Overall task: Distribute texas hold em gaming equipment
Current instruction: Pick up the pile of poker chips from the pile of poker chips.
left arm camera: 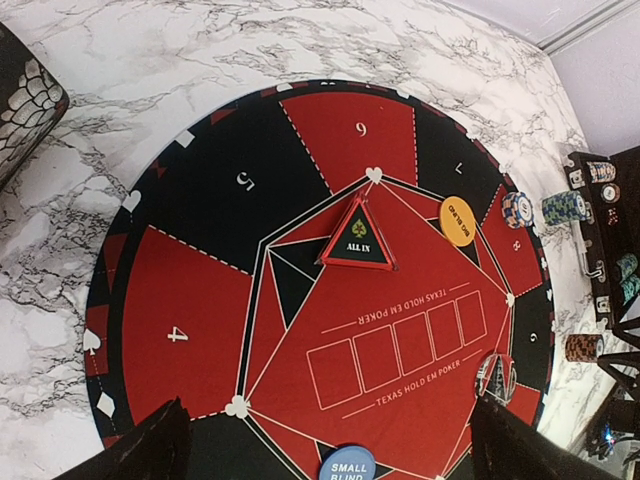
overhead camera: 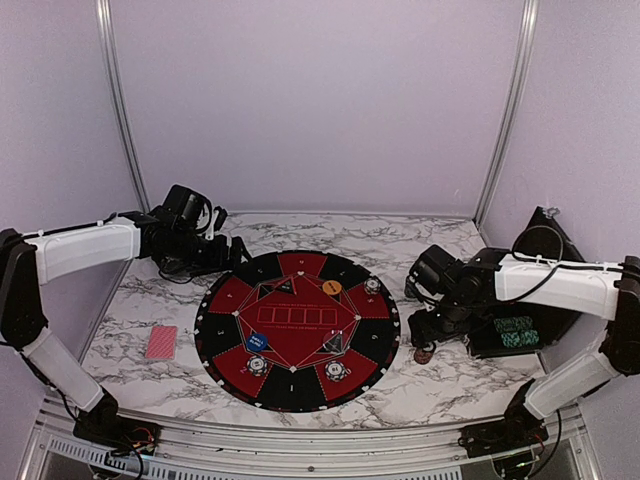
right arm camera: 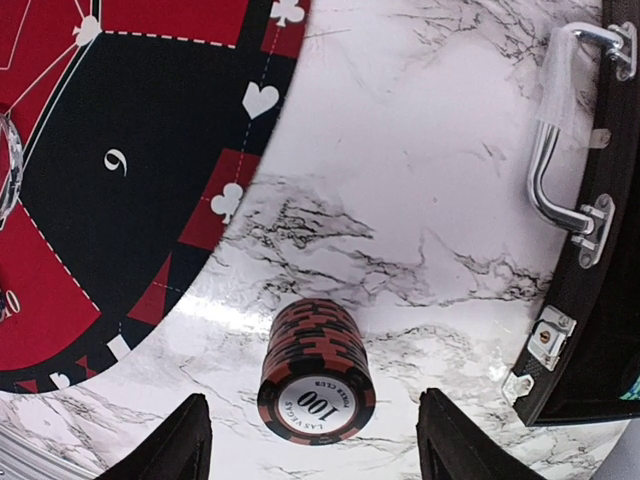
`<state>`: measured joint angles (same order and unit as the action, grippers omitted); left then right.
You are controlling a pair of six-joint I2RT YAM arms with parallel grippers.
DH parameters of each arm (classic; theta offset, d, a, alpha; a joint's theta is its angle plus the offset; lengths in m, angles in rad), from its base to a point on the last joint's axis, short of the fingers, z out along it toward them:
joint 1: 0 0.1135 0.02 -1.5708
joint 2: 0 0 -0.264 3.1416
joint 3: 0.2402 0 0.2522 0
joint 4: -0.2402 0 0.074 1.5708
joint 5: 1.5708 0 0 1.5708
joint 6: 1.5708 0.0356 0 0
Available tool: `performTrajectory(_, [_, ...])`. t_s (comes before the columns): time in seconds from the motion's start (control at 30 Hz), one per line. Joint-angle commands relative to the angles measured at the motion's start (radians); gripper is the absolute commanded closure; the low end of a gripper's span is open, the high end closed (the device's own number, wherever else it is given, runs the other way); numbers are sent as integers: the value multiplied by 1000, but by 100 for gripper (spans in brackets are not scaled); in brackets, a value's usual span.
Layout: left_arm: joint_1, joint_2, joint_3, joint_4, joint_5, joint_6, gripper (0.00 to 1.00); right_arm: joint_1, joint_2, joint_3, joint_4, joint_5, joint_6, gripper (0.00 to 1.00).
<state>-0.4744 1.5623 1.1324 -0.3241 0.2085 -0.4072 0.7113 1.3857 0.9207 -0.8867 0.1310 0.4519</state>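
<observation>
The right gripper moves down around the top of the red-and-black chip stack (overhead camera: 424,353) (right arm camera: 317,404) next and closes, since its open fingers already line up with both sides.
A stack of red-and-black poker chips (right arm camera: 317,370) stands on the marble just off the mat's right edge, also seen in the top view (overhead camera: 423,354). My right gripper (right arm camera: 315,395) hangs open over it, one finger on each side with a gap to the stack. On the round mat (overhead camera: 297,330) lie an orange disc (overhead camera: 332,287), a blue marker (overhead camera: 257,341) and small chip stacks (overhead camera: 372,285) (overhead camera: 257,365) (overhead camera: 337,371). Red-backed cards (overhead camera: 160,342) lie left of the mat. My left gripper (left arm camera: 328,410) is open and empty above the mat's far left side.
A black case (overhead camera: 515,335) holding green chips (overhead camera: 513,332) stands open at the right; its metal handle (right arm camera: 560,150) is close to my right gripper. A triangular ALL IN marker (left arm camera: 357,237) sits on the mat. A green chip stack (left arm camera: 563,207) stands beside the case.
</observation>
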Motion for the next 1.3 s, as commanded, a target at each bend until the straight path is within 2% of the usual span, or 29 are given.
performTrajectory(0.0, [3, 6, 20, -13, -1, 12, 1, -11, -4, -15, 31, -15, -5, 32])
performTrajectory(0.23, [3, 2, 17, -14, -3, 11, 1, -20, 10, -37, 51, -22, -8, 33])
performTrajectory(0.53, [5, 2, 13, -14, -4, 8, 1, -21, 34, -36, 52, -12, -12, 45])
performTrajectory(1.27, [7, 1, 9, -13, -4, 7, 1, -20, 56, -54, 68, -7, -12, 47])
